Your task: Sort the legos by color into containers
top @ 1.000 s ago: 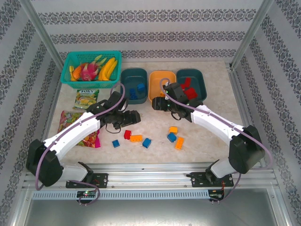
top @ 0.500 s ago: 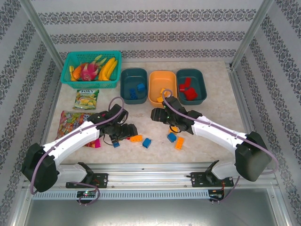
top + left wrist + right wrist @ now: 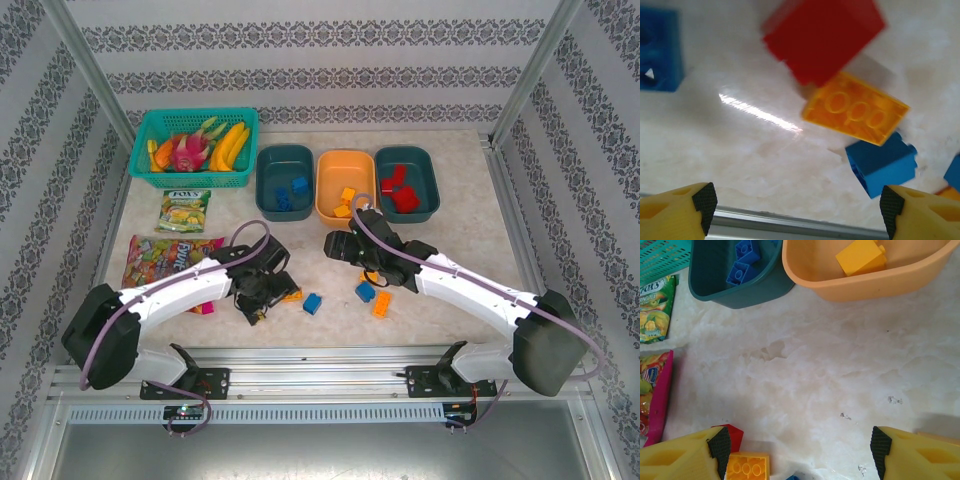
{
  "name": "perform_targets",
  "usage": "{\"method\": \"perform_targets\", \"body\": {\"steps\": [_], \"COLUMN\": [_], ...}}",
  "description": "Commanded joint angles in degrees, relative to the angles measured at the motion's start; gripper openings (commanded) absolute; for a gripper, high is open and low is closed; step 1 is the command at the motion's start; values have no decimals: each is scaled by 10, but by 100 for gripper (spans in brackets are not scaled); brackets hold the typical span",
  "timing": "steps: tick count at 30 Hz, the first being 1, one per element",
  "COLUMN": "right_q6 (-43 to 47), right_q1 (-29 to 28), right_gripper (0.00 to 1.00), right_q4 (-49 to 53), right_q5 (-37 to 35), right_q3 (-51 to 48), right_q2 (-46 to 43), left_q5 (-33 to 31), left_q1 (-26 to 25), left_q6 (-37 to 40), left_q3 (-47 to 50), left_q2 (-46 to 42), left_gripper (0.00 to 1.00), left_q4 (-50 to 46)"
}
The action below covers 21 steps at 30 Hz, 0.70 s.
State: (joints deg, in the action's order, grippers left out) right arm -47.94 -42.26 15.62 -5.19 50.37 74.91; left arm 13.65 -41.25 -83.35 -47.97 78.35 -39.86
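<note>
The left gripper should next move toward the right gripper's side, turn to line up with the orange brick (image 3: 293, 296) (image 3: 857, 108) and go down onto it, since it lies below, slanted to the gripper's fingers.
My left gripper (image 3: 256, 298) hangs open over loose legos near the table's front edge, with nothing between its fingertips (image 3: 696, 204). In the left wrist view a red brick (image 3: 824, 38), an orange brick (image 3: 855, 110) and two blue bricks (image 3: 881, 163) (image 3: 658, 50) lie beyond the jaws. My right gripper (image 3: 334, 246) is open and empty over bare table, below the orange tub (image 3: 331, 190). Blue bricks lie in the left teal tub (image 3: 270, 165), red ones in the right teal tub (image 3: 424, 165). More loose bricks lie to the right: blue (image 3: 312, 303), blue (image 3: 365, 292), orange (image 3: 382, 304).
A turquoise basket of fruit (image 3: 140, 160) stands at the back left. Snack packets (image 3: 184, 210) (image 3: 150, 255) lie along the left side. The metal rail (image 3: 330, 360) runs along the near edge, close behind the left gripper. A red brick (image 3: 731, 433) and an orange brick (image 3: 747, 466) sit beside the right gripper's left finger.
My left gripper has moved toward the near edge over the red and blue bricks and opened wider. My right gripper has drawn back from the orange tub to the table's middle.
</note>
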Motion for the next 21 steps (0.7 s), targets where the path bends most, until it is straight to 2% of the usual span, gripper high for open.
{"method": "perform_targets", "body": {"steps": [1,11,17,21], "right_q6": [-8,0,10,12], "right_q1": [-5,-3,7,18], "right_gripper": [76,76,76,76], "right_q4": [5,0,3,3], "right_q5": [-15,-7,3,10], "right_q3": [-8,-5,-3,-6], "right_q2": [-7,1,3,4], "left_q5": [-47,-46,-64,-66], "left_q1": [-13,-28,-29,-29], "left_q6": [-175,-423,-473,-486], "left_q3": [-8,-29,-47,-49], "left_q2": [-16,76,116,142], "left_gripper": [88,88,88,83], "left_q4": [14,94,115,124]}}
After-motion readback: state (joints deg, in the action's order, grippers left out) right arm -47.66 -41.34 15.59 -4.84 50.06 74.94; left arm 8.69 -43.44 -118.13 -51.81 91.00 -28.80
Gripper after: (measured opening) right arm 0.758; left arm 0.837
